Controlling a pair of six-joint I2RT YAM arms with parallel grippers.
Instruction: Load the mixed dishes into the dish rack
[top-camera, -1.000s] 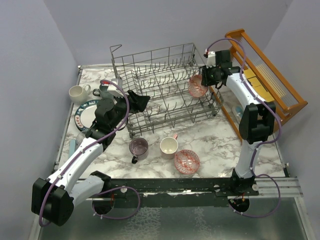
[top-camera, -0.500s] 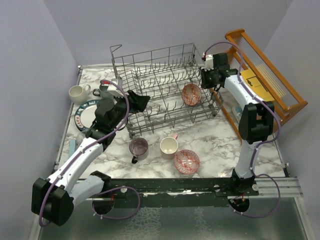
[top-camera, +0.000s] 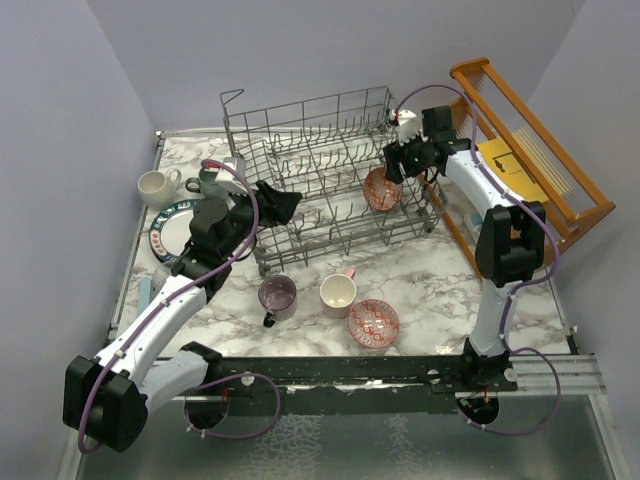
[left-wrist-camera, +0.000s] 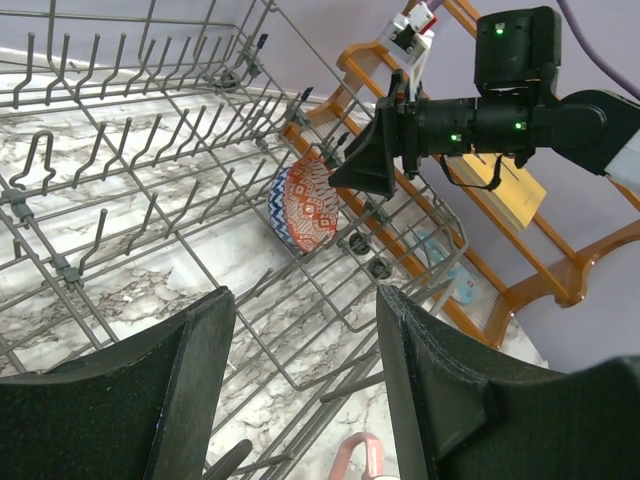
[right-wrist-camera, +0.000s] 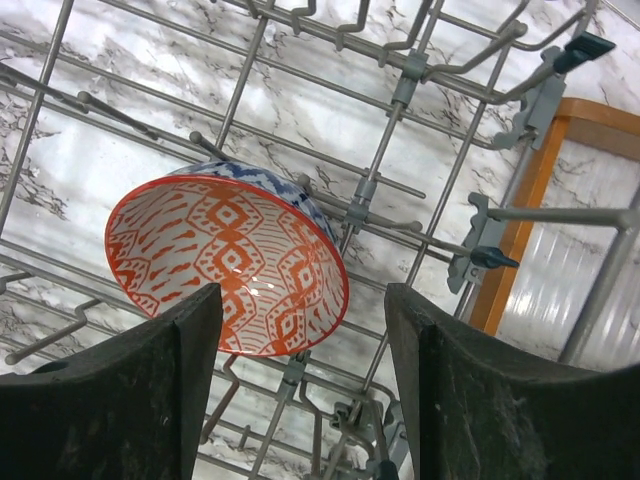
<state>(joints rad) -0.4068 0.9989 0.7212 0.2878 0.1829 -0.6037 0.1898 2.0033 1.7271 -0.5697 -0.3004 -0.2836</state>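
Observation:
The robot's right gripper needs to lower next onto the leaning bowl's rim (top-camera: 399, 189) (right-wrist-camera: 343, 300) by the wooden rack, since that thin rim is still below its open fingers.
The grey wire dish rack (top-camera: 320, 150) stands at the back middle. One red-and-white patterned bowl (top-camera: 380, 190) leans on its side among the tines at the rack's right end; it also shows in the left wrist view (left-wrist-camera: 305, 205) and the right wrist view (right-wrist-camera: 225, 265). My right gripper (top-camera: 393, 165) hovers just above it, open and empty (right-wrist-camera: 305, 295). My left gripper (top-camera: 280, 205) is open and empty over the rack's left front part (left-wrist-camera: 300, 300). On the table lie the second bowl (top-camera: 373, 322), a purple mug (top-camera: 277, 295) and a cream mug with pink handle (top-camera: 338, 293).
A white mug (top-camera: 155, 186), a grey-green mug (top-camera: 212, 180) and the dark-rimmed plate (top-camera: 170, 232) sit left of the rack, behind my left arm. The orange-brown wooden rack (top-camera: 530, 150) stands at the right, close to my right arm.
My right gripper brought the patterned bowl left and down into the rack and let it go. The bowl now rests among the tines. The left arm has not moved.

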